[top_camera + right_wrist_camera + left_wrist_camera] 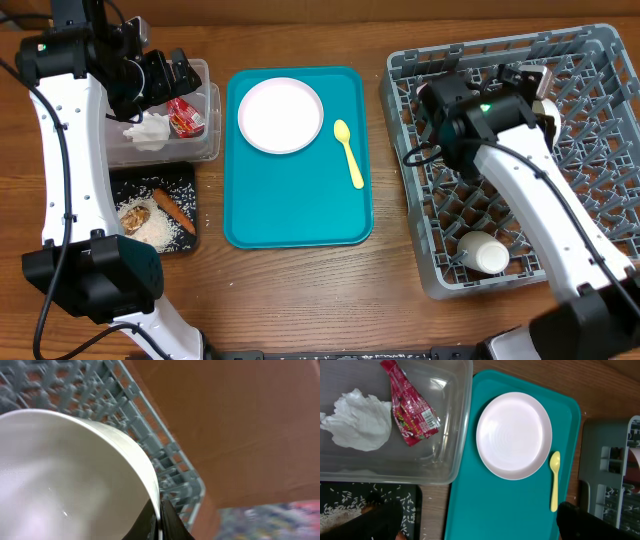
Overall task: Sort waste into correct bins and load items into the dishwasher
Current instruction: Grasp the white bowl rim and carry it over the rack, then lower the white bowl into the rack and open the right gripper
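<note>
The white bowl still hangs over the rack (600, 150). The white bowl's rim comes down with my right gripper toward the grey pegs below it next and is released there.
The clear tub (205, 150) holds a crumpled white napkin (148, 130) and a red wrapper (187, 117); both also show in the left wrist view, the napkin (360, 420) and the wrapper (410, 410). The black tray (185, 180) holds rice (160, 230), a brown lump (133, 214) and an orange-brown stick (172, 208). My left gripper (165, 75) (480, 530) hangs open and empty above the tub. The white-pink plate (281, 115) and the yellow spoon (349, 152) lie on the teal tray. My right gripper (532, 85) (159, 522) is shut on the rim of a white bowl (65, 475) over the grey dish rack (600, 150).
The teal tray (300, 210) lies between the bins and the rack. A white cup (484, 252) lies in the rack's near part. Loose rice grains are scattered inside the black tray (432, 510). The rack's pegs (135, 415) stand close under the bowl.
</note>
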### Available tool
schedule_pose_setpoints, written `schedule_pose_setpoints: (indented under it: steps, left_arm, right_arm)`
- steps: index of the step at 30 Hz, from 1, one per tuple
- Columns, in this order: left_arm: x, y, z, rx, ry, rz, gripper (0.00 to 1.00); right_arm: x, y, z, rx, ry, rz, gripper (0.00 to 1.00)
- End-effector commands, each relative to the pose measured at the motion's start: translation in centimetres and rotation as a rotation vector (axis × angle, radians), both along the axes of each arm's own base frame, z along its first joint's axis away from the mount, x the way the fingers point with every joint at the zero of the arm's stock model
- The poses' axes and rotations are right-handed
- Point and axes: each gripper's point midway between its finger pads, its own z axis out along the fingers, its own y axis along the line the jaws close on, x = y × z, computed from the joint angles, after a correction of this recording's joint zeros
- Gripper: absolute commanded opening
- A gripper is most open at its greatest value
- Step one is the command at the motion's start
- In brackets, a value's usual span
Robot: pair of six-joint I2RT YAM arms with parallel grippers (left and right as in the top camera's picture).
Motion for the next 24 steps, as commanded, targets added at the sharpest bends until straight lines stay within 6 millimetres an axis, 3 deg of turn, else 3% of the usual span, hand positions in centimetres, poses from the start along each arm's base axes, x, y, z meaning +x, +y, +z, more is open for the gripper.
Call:
schedule_pose_setpoints:
  steps: [1,10,19,24]
  left_arm:
    - [0.1,0.0,0.9,0.011,-0.026,-0.002,1.0]
    - [0.1,0.0,0.9,0.011,-0.026,-0.002,1.0]
    - [0.1,0.0,0.9,0.011,-0.026,-0.002,1.0]
    - [0.1,0.0,0.9,0.011,-0.026,-0.002,1.0]
  right_arm:
    - [0.5,-0.2,-0.8,-0.105,0.142,0.035,0.04]
    - [1.4,0.3,-4.9,-0.193,0.328,0.05,0.04]
    - [0.8,0.1,-8.1,-0.195,0.35,0.05,0.04]
    - [0.3,1.1,-9.4,-0.143,0.372,0.065,0.04]
